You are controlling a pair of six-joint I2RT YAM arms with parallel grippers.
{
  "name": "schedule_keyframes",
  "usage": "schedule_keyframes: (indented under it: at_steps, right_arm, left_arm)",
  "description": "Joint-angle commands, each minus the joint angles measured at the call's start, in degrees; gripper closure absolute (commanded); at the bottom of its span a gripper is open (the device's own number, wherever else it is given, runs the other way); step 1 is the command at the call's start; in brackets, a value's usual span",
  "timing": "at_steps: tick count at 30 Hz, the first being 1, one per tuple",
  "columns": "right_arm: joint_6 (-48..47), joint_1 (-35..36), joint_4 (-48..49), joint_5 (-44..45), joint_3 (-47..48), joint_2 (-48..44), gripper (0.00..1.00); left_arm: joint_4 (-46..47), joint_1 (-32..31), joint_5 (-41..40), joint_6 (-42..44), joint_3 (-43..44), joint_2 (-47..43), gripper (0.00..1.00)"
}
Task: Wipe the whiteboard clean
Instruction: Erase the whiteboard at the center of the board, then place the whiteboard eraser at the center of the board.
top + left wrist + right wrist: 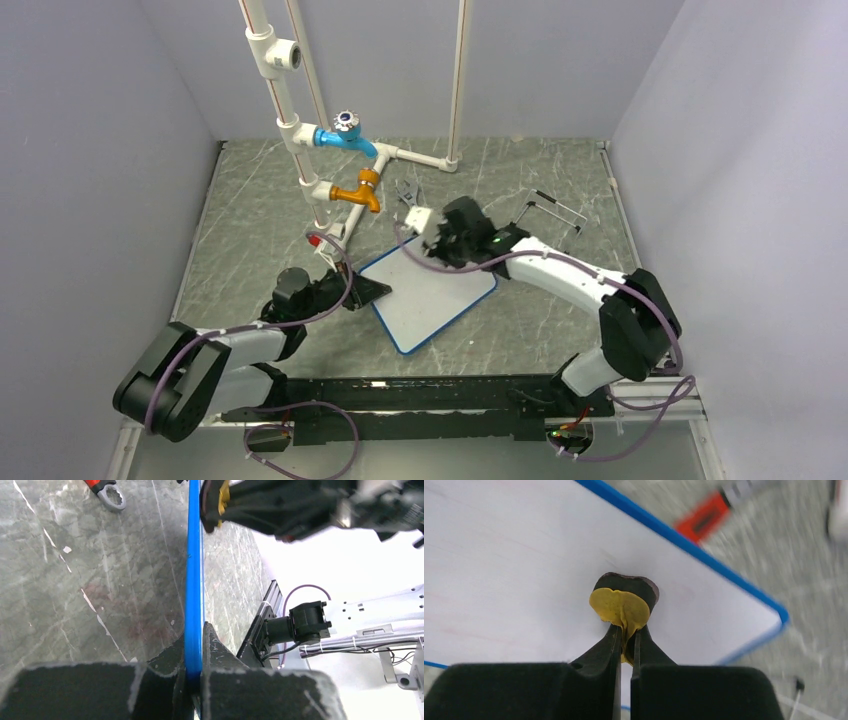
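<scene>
My right gripper sweeps across the whiteboard to the right in the top view next, then down onto bare table, as only faint pink traces remain.
The whiteboard, white with a thin blue frame, lies at an angle in the middle of the table. My left gripper is shut on its left edge; in the left wrist view the blue frame runs edge-on between the fingers. My right gripper hovers over the board's far corner, shut on a yellow eraser pad with a dark underside that presses on the white face. Only faint pink traces show on the face. The eraser also shows at the top of the left wrist view.
A white pipe rig with a blue tap and an orange tap stands behind the board. A red-handled wrench lies by the board's far left corner. A wire frame with a black grip lies further right.
</scene>
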Motion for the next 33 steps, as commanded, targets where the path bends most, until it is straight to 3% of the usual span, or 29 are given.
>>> schedule_keyframes:
  at_steps: [1, 12, 19, 25, 33]
  right_arm:
    - [0.43, -9.99, -1.66, 5.02, -6.95, -2.33, 1.00]
    - [-4.49, -19.97, -9.18, -11.96, -13.01, -9.19, 1.00]
    - [-8.25, -30.86, -14.28, -16.05, -15.74, -13.86, 1.00]
    - [-10.59, -32.42, -16.11, -16.04, -19.48, -15.18, 0.99]
    - [-12.25, -33.60, -19.41, -21.18, -18.17, -9.79, 0.87]
  left_arm:
    - [6.20, -0.81, 6.35, 3.16, 2.47, -5.18, 1.00]
    - [-3.41, -0.62, 5.13, 6.99, 2.46, -13.65, 1.00]
    - [-23.32, -0.56, 2.79, 15.50, 5.41, -24.02, 1.00]
    - [-38.72, -0.53, 0.64, 22.43, 9.22, -31.45, 1.00]
    - [-47.19, -0.54, -0.71, 25.19, 11.82, -36.46, 1.00]
